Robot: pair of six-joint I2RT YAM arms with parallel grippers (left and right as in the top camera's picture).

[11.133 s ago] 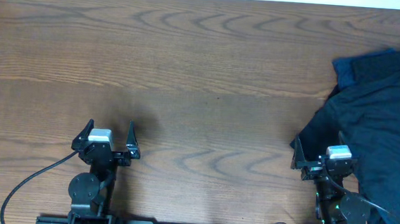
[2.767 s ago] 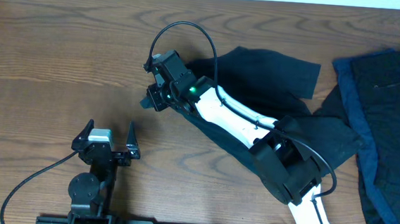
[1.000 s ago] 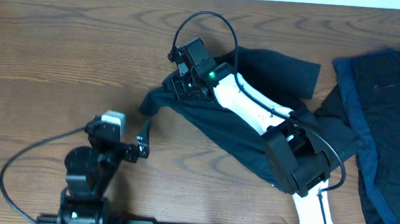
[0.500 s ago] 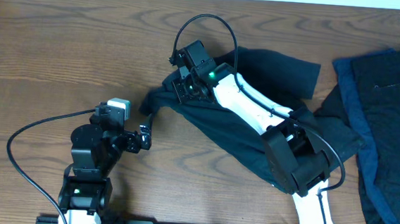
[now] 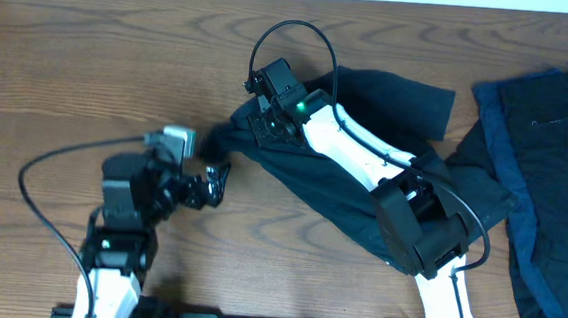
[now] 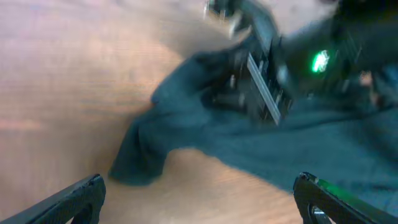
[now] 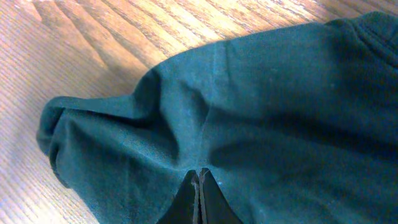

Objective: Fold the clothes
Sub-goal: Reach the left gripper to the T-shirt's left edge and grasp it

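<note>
The robot will next move its left gripper down and outward onto the tip of the bunched shirt corner (image 5: 213, 147) (image 6: 137, 170), because that tip is just ahead of the gripper's open fingers.
A very dark T-shirt (image 5: 378, 97) lies crumpled across the middle of the table. My right gripper (image 5: 258, 127) is shut on a pinch of its cloth, and a bunched corner (image 5: 217, 142) trails left of it. In the right wrist view the closed gripper (image 7: 199, 173) pinches a fold of the shirt (image 7: 267, 99). My left gripper (image 5: 203, 165) stands open just left of that bunched corner. In the blurred left wrist view the left gripper (image 6: 199, 186) holds nothing between its wide-set fingers, and the shirt corner (image 6: 140, 162) lies just ahead on the wood.
More clothes, dark cloth (image 5: 558, 188) with a mid-blue garment (image 5: 514, 100), are heaped at the table's right edge. The right arm (image 5: 364, 165) stretches diagonally over the shirt. Bare wood (image 5: 91, 55) fills the left and far side.
My left arm has swung forward and right, bringing its open gripper up to the shirt's bunched corner. The right gripper has moved far across and down, and shut on the cloth.
</note>
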